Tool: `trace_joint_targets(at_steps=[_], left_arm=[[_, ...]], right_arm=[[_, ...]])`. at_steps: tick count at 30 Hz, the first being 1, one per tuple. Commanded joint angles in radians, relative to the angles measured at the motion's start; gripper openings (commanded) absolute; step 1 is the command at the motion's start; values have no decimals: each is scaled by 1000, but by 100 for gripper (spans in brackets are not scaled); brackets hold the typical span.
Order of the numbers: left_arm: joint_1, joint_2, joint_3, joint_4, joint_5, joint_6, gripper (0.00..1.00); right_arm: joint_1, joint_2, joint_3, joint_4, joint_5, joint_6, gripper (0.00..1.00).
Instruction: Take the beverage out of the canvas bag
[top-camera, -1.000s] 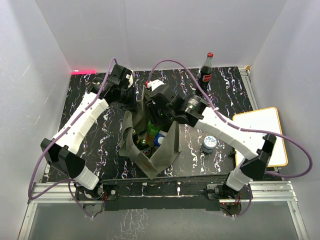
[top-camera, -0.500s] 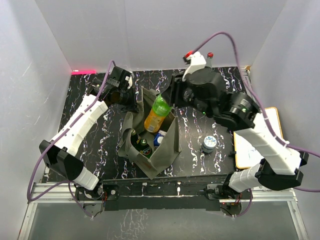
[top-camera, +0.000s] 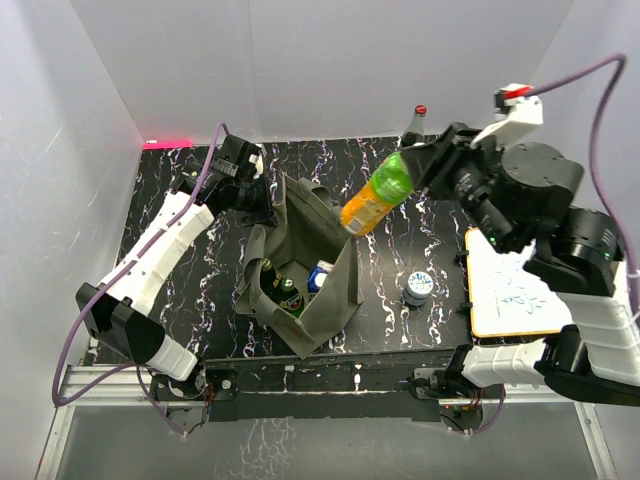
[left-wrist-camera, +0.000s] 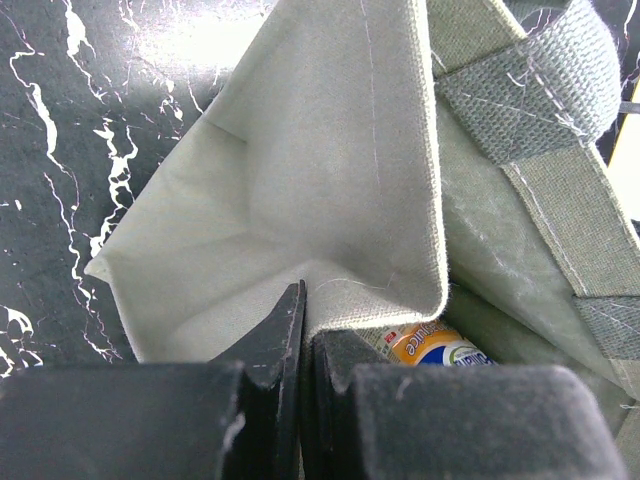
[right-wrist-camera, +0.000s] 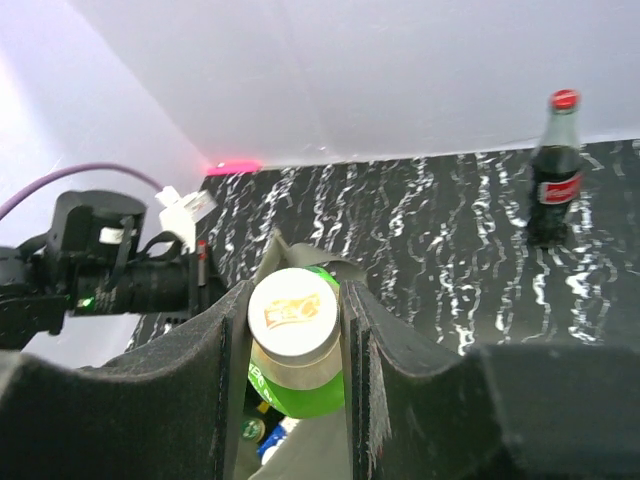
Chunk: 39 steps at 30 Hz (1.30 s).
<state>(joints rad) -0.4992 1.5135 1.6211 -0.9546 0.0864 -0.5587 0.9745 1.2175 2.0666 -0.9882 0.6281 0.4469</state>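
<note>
The beverage goes down and outward in my right gripper next, for release on the tabletop (right-wrist-camera: 497, 246) beside the cola bottle, as that spot lies below and outward of the gripper.
The olive-grey canvas bag (top-camera: 320, 285) stands open at the table's middle, with a dark bottle (top-camera: 289, 295) and a blue-white item (top-camera: 320, 274) inside. My right gripper (top-camera: 418, 168) is shut on the cap end of a green-and-orange beverage bottle (top-camera: 374, 194), held in the air up and right of the bag. In the right wrist view the white cap (right-wrist-camera: 293, 313) sits between my fingers (right-wrist-camera: 367, 340). My left gripper (top-camera: 268, 205) is shut on the bag's rear rim; the left wrist view shows fabric (left-wrist-camera: 340, 200) pinched between its fingers (left-wrist-camera: 275, 340).
A cola bottle (top-camera: 413, 135) stands at the back of the black marbled table (top-camera: 180, 280). A small blue-lidded jar (top-camera: 417, 287) sits right of the bag. A whiteboard with an orange frame (top-camera: 510, 290) lies at the right edge. White walls enclose the table.
My right gripper has lifted the green-and-orange bottle out of the bag and carried it up and to the right. My left gripper has kept its hold on the bag's rim.
</note>
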Motion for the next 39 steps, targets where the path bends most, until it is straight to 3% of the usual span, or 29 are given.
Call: trace_joint_targets(at_steps=[1,4,11,18,22,28,39], left_arm=[[2,-9,1,0,12,-6,0],[3,1,0,4,17,-7,0],[3,29,16,-6,23,-8,0],[3,51,36,-50,9,10,0],[2,68,65,-78,-5,31,0],[5,93,93,-102,-26,69,0],[17,154,136,-108,-9,112,0]], right_arm=[[4,-66,24,39,178,-23,8],[4,-98,-38,7,242,-37,8],[4,-186,-369,9,308,40,8],[2,-227,-690,245,296,76,8],[-72,-147,-717,364,265,-38,8],[-439,-14,-712,515,-122,-83,8],[-615,332,-545,773,-232,-246,8]])
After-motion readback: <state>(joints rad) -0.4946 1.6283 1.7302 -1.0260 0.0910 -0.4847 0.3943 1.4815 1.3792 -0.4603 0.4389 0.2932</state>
